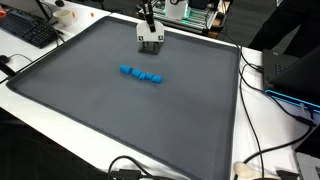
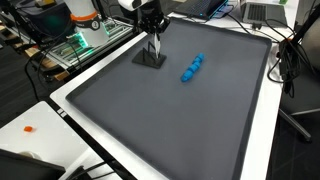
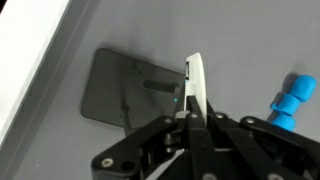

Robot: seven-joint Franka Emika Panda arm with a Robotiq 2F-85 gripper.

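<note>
My gripper should turn and go down to let go of the white piece at the plate's edge by the blue chain, because the plate is crooked beneath it.
My gripper [image 3: 195,112] is shut on a thin white flat piece [image 3: 197,78] that sticks out past the fingertips. It hangs over the far part of the mat in both exterior views [image 1: 148,25] [image 2: 154,35]. Just under and beside the piece lies a grey square plate [image 3: 122,90] with a slot in it, also seen in both exterior views [image 1: 150,42] [image 2: 149,58]. I cannot tell whether the piece touches the plate. A blue chain of small blocks [image 1: 142,75] [image 2: 191,68] lies on the mat apart from the plate; its end shows in the wrist view [image 3: 293,98].
A large dark grey mat [image 1: 120,120] [image 2: 170,120] covers a white table. A keyboard [image 1: 28,30] and cables [image 1: 262,80] lie around the edges. Electronics [image 2: 85,35] stand behind the arm. A small orange bit [image 2: 30,128] lies on the table border.
</note>
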